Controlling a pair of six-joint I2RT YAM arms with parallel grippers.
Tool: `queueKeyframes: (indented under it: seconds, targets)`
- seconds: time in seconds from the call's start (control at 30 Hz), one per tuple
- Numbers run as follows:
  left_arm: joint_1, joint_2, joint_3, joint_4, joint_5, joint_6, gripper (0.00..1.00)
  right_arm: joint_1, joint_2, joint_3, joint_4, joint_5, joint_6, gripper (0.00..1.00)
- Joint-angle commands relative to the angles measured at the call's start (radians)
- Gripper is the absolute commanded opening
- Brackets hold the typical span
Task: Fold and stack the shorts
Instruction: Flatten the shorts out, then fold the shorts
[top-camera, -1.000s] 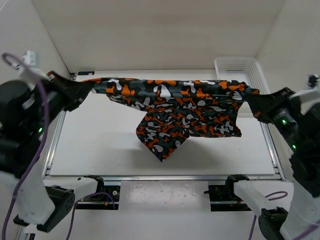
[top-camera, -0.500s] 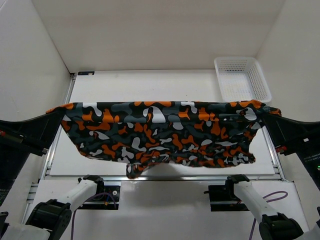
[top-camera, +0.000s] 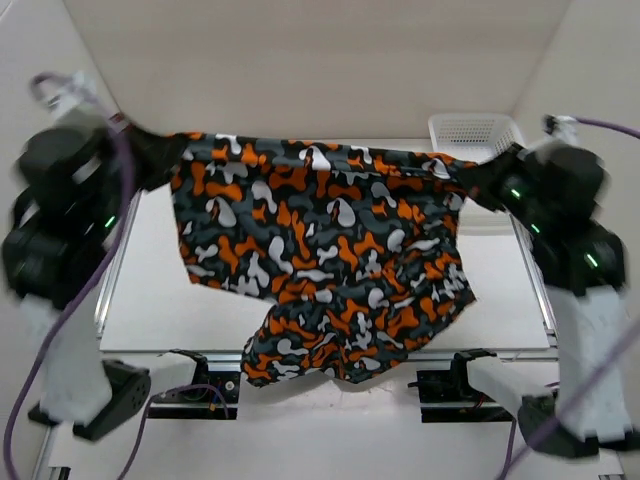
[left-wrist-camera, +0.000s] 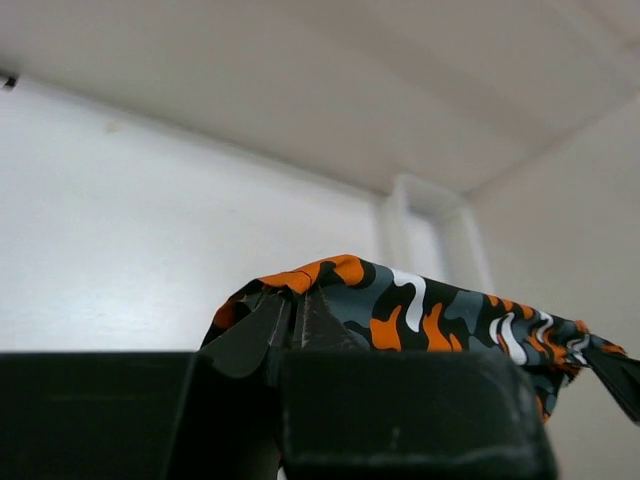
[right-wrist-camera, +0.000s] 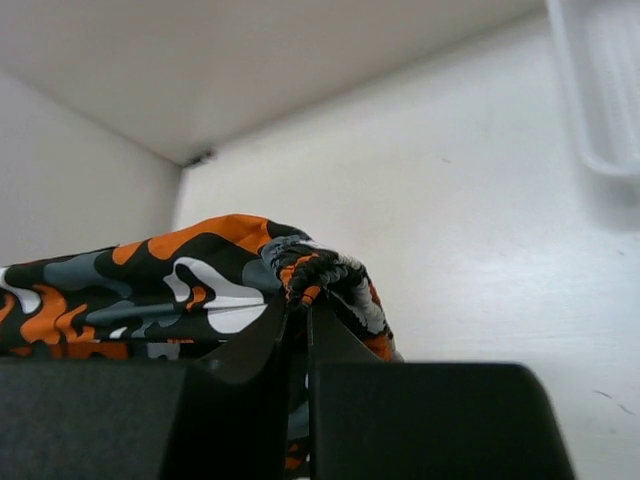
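The shorts are hanging spread in the air. My right gripper needs to move down and backward next and let go of the corner of the shorts (top-camera: 320, 250) on the near tabletop below it.
The camouflage shorts (top-camera: 320, 250) hang spread in the air between both arms, above the white table (top-camera: 140, 300). Their lower part sags toward the table's near edge. My left gripper (top-camera: 172, 158) is shut on the upper left corner of the shorts; the left wrist view shows the cloth (left-wrist-camera: 400, 305) pinched between its fingers (left-wrist-camera: 245, 335). My right gripper (top-camera: 468, 176) is shut on the upper right corner; the right wrist view shows the bunched hem (right-wrist-camera: 320, 270) clamped between its fingers (right-wrist-camera: 255, 345).
A white mesh basket (top-camera: 478, 130) stands at the table's back right corner, just behind my right gripper; it also shows in the right wrist view (right-wrist-camera: 600, 90). White walls close in the back and both sides. Metal rails (top-camera: 330, 355) run along the table's edges.
Both arms have shaken the shorts out toward the near edge. The cloth now hangs longer, its lower part billowing toward the near edge.
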Motion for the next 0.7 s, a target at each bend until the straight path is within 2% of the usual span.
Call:
queueKeyframes:
  seconds: [0.0, 0.07, 0.2, 0.27, 0.3, 0.37, 0.47, 0.5, 0.67]
  targets:
    - [0.023, 0.095, -0.086, 0.123, -0.333, 0.073, 0.10, -0.029, 0.178, -0.120, 0.121, 0.313, -0.121, 0.01]
    - [0.034, 0.208, -0.117, 0.148, -0.327, 0.073, 0.10, -0.029, 0.265, -0.152, 0.166, 0.322, -0.130, 0.01]
    - [0.158, 0.432, -0.113, 0.188, -0.203, 0.052, 0.10, -0.040, 0.561, -0.119, 0.262, 0.324, -0.140, 0.01]
    - [0.191, 0.590, -0.050, 0.199, -0.151, 0.040, 0.10, -0.040, 0.658, -0.045, 0.287, 0.308, -0.140, 0.01]
    - [0.207, 0.645, -0.018, 0.199, -0.129, 0.040, 0.10, -0.040, 0.756, -0.015, 0.287, 0.299, -0.140, 0.01]
    - [0.245, 0.800, 0.099, 0.180, -0.088, 0.021, 0.10, -0.040, 0.850, 0.083, 0.298, 0.276, -0.140, 0.01]
    - [0.287, 0.941, 0.234, 0.157, -0.046, 0.021, 0.10, -0.040, 1.040, 0.191, 0.278, 0.252, -0.140, 0.01]
    - [0.296, 0.962, 0.252, 0.157, -0.025, 0.021, 0.10, -0.040, 1.068, 0.254, 0.269, 0.242, -0.140, 0.01]
    - [0.357, 1.002, 0.272, 0.180, 0.017, 0.034, 0.10, -0.040, 1.166, 0.366, 0.259, 0.201, -0.149, 0.01]
